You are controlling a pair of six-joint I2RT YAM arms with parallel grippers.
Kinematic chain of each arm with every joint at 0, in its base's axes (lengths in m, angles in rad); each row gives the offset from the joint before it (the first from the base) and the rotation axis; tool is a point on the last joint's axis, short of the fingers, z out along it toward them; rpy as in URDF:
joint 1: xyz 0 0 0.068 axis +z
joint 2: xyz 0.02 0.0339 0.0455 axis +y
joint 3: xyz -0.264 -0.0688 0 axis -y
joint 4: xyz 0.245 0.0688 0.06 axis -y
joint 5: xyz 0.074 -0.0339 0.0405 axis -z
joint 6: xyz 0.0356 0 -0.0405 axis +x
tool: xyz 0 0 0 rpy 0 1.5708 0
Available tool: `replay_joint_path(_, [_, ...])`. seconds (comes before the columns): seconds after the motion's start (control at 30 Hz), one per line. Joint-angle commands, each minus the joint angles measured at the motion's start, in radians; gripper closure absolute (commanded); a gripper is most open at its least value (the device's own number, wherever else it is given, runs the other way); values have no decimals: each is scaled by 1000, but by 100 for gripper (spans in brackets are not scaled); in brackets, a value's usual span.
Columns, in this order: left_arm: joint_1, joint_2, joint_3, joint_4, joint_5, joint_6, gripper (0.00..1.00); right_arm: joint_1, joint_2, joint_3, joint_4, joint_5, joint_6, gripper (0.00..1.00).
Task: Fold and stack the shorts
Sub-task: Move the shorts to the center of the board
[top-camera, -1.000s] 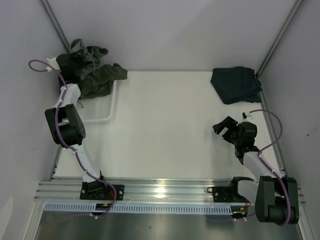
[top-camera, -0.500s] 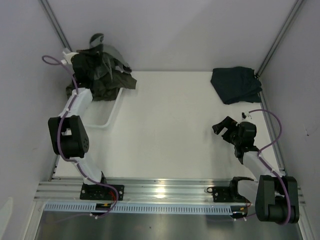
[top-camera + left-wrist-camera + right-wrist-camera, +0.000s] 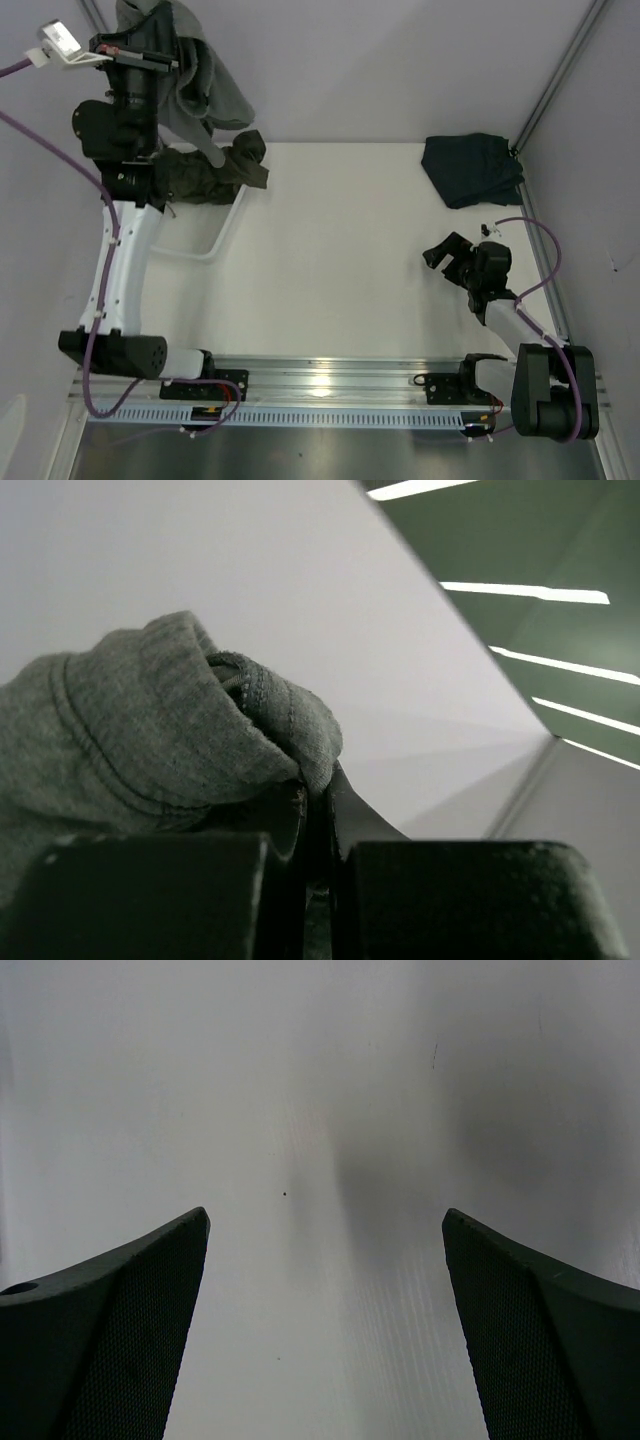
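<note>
I need to draw my left gripper back first, then move it across and down past the basket, to get the grey shorts onto the table's empty middle (image 3: 326,242).
My left gripper (image 3: 160,45) is raised high at the back left, shut on the light grey shorts (image 3: 205,85), which hang down from it. In the left wrist view the fingers pinch a bunched grey hem (image 3: 170,730) at the gripper (image 3: 318,792). The olive green shorts (image 3: 215,175) lie crumpled below, draped over the basket's far rim. The dark navy shorts (image 3: 470,168) lie folded at the table's back right corner. My right gripper (image 3: 447,258) is open and empty, low over bare table (image 3: 325,1260), well short of the navy shorts.
The white mesh basket (image 3: 218,240) stands at the left edge of the table, under the left arm. Grey walls and metal frame posts (image 3: 560,70) close in the back and sides. The arm bases sit on the rail (image 3: 320,380) at the near edge.
My left arm has risen steeply from the basket, lifting the grey shorts up with it. The olive shorts shifted and now lie over the basket rim. The right arm has not moved.
</note>
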Motion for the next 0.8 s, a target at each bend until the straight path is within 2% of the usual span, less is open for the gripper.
replay_joint_path(0.0, [-73, -140, 16, 126, 76, 171, 100, 6, 8, 43, 17, -2, -19, 0])
replay_joint_path(0.1, [-148, -250, 10, 93, 111, 190, 100, 9, 8, 43, 15, -2, -22, 0])
replay_joint_path(0.2, [-177, -313, -29, 73, 148, 154, 100, 11, 7, 44, 14, -1, -24, 1])
replay_joint_path(0.37, [-199, -430, -163, 37, 226, -49, 100, 12, 7, 49, 14, -1, -24, 1])
replay_joint_path(0.43, [-222, -458, -249, 24, 239, -86, 100, 12, 10, 49, 14, 1, -25, 0])
replay_joint_path(0.57, [-275, -505, -349, -39, 265, -87, 100, 12, 2, 46, 14, 1, -25, 0])
replay_joint_path(0.67, [-366, -516, -498, -58, 248, -48, 100, 12, -2, 44, 12, 4, -24, 1])
replay_joint_path(0.77, [-510, -505, -647, -39, 162, 5, 100, 12, 2, 47, 11, 6, -24, 1])
